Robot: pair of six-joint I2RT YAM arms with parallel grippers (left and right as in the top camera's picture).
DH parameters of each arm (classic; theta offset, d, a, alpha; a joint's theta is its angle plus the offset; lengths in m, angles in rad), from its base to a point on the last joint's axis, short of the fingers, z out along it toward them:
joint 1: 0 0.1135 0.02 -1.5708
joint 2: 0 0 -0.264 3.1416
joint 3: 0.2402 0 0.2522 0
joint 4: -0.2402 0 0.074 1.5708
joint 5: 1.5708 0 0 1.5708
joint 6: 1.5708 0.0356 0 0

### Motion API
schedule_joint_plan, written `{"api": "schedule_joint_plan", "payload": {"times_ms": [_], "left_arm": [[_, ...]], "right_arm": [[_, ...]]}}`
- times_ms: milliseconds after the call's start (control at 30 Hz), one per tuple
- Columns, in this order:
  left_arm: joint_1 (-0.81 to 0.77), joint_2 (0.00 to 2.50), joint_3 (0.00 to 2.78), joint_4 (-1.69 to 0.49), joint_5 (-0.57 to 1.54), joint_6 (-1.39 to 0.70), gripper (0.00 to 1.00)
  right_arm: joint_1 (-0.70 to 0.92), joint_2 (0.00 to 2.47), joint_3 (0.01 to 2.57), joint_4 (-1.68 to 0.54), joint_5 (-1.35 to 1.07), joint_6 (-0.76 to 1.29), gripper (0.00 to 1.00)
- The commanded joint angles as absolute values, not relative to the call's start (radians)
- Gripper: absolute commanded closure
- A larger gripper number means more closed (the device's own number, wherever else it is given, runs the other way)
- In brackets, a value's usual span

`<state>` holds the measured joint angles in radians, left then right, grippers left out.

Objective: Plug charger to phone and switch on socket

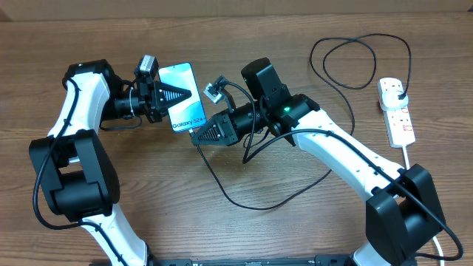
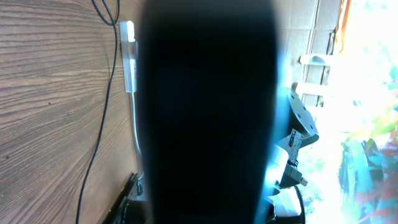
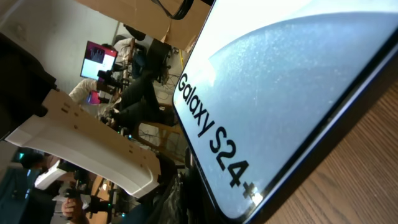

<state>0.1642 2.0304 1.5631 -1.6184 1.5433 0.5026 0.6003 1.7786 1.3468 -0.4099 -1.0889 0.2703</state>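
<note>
My right gripper swings off the phone next, lowers to the clear tabletop below and to the phone's right in the overhead view, and releases the charger's tip.
The phone (image 1: 185, 94) has a light screen reading "Galaxy S24+" and is held tilted above the table. My left gripper (image 1: 167, 96) is shut on its left edge. In the left wrist view the phone's dark back (image 2: 208, 106) blocks the middle of the frame. My right gripper (image 1: 198, 136) is at the phone's bottom end, shut on the charger's connector, whose tip shows just past the fingers. The charger's thin black cable (image 1: 244, 205) trails from there across the table to its white plug (image 1: 399, 91) in the white socket (image 1: 397, 117). The right wrist view shows the phone's screen (image 3: 280, 93) very close.
The charger cable makes a loop (image 1: 358, 63) at the back right. The socket's white cord (image 1: 411, 157) runs toward the front right. The socket (image 2: 129, 56) and the cable (image 2: 104, 99) also show in the left wrist view. The left arm's white link (image 3: 93, 149) shows in the right wrist view.
</note>
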Motion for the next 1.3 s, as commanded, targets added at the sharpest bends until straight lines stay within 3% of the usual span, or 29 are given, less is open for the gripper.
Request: {"api": "schedule_joint_plan", "payload": {"times_ms": [0, 1267], "left_arm": [[0.162, 2.007, 1.573, -1.618, 1.581, 0.501, 0.95], [0.163, 2.007, 1.573, -1.614, 1.581, 0.562, 0.95]], "right_arm": [[0.603, 1.776, 1.348, -0.398, -1.077, 0.293, 0.96], [0.559, 1.777, 1.348, -0.323, -1.058, 0.546, 0.96]]}}
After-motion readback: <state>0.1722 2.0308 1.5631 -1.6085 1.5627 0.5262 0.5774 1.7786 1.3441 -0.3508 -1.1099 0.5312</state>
